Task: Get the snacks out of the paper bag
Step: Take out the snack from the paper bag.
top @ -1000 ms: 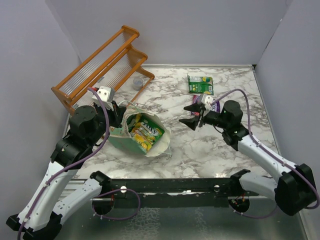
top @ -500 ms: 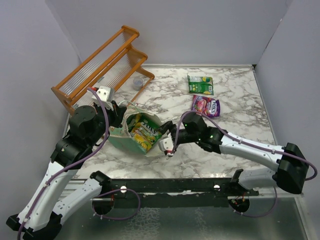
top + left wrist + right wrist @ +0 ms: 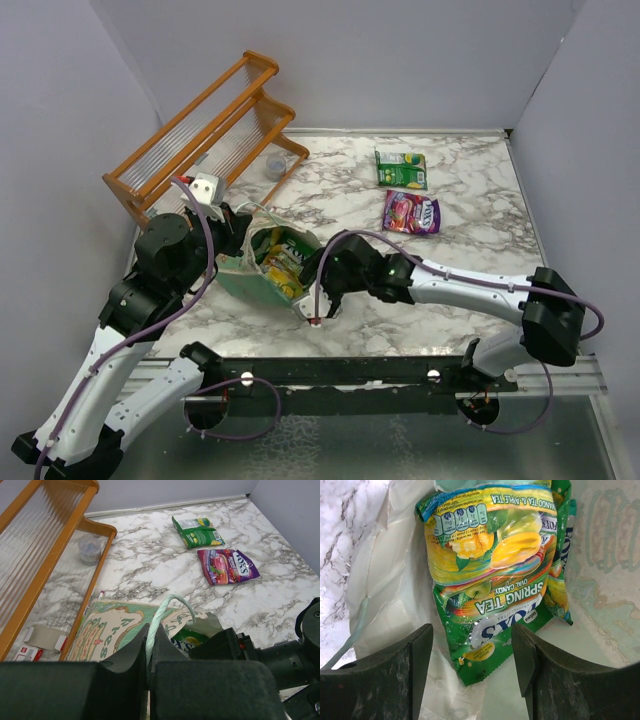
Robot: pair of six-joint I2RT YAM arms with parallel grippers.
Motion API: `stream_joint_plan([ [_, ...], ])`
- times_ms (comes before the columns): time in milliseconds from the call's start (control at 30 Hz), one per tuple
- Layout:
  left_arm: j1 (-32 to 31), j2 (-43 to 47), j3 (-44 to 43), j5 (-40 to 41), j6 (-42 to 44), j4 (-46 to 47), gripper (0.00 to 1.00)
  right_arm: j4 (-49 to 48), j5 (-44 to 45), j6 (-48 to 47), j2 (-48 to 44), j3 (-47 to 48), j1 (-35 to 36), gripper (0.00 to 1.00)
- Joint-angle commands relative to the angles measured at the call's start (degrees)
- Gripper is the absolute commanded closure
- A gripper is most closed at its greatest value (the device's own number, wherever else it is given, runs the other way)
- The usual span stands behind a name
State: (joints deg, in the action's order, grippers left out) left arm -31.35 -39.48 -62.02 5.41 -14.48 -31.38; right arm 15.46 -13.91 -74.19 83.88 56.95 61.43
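My right gripper slides deeper into the bag next, to the left in the top view, onto the packet's green near end (image 3: pixel 479 656), because that end points between its fingers.
The pale-green paper bag (image 3: pixel 243 276) lies on its side, mouth facing right, with snack packets (image 3: pixel 280 268) inside. My left gripper (image 3: pixel 149 645) is shut on the bag's string handle (image 3: pixel 167 603) and holds the mouth up. My right gripper (image 3: pixel 312 272) is open at the bag's mouth. In the right wrist view its fingers (image 3: pixel 417 655) stand on either side of the near end of a green Spring Tea packet (image 3: pixel 492 580) lying on the cream lining (image 3: pixel 395 580). Another packet edge (image 3: pixel 560 580) shows beneath it. A green packet (image 3: pixel 401 168) and a purple-pink packet (image 3: pixel 411 212) lie on the table.
An orange wooden rack (image 3: pixel 205 135) stands at the back left, close behind the bag. A small clear cup (image 3: pixel 276 165) sits by its foot. Grey walls close in the marble table (image 3: pixel 480 260) on three sides.
My right arm has swung left from near the purple-pink packet across the table to the bag's mouth. The left gripper and the bag have stayed put.
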Motion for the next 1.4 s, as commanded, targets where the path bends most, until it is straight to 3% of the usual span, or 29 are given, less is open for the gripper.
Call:
stream_joint_plan([
  [0, 0.0, 0.8, -0.8, -0.3, 0.0, 2.3, 1.0, 1.8, 7.1, -5.3, 1.8, 1.2, 1.0, 0.36],
  [300, 0.0, 0.7, -0.9, -0.4, 0.0, 2.3, 1.0, -3.0, 10.4, -8.4, 5.6, 0.8, 1.2, 0.36],
  [500, 0.0, 0.8, -1.3, -0.3, 0.1, 2.2, 1.0, -14.5, 9.7, -9.3, 6.1, -2.2, 1.3, 0.36],
  [833, -0.1, 1.1, -1.9, 0.2, 0.5, 1.3, 1.0, -26.5, 10.7, -10.2, 10.0, -4.5, 1.3, 0.46],
  [1100, -0.1, 1.2, -2.1, 0.5, 0.6, 1.1, 1.0, -28.4, 9.6, -9.6, 8.9, -4.3, 1.3, 0.72],
  [1233, 0.0, 1.1, -2.1, 0.5, 0.7, 1.1, 1.0, -29.1, 7.9, -7.6, 4.5, -5.2, 1.2, 0.93],
  [1367, 0.0, 1.1, -1.7, 0.5, 0.7, 1.5, 1.0, -30.6, 5.8, -4.9, 0.0, -6.7, 1.2, 0.99],
])
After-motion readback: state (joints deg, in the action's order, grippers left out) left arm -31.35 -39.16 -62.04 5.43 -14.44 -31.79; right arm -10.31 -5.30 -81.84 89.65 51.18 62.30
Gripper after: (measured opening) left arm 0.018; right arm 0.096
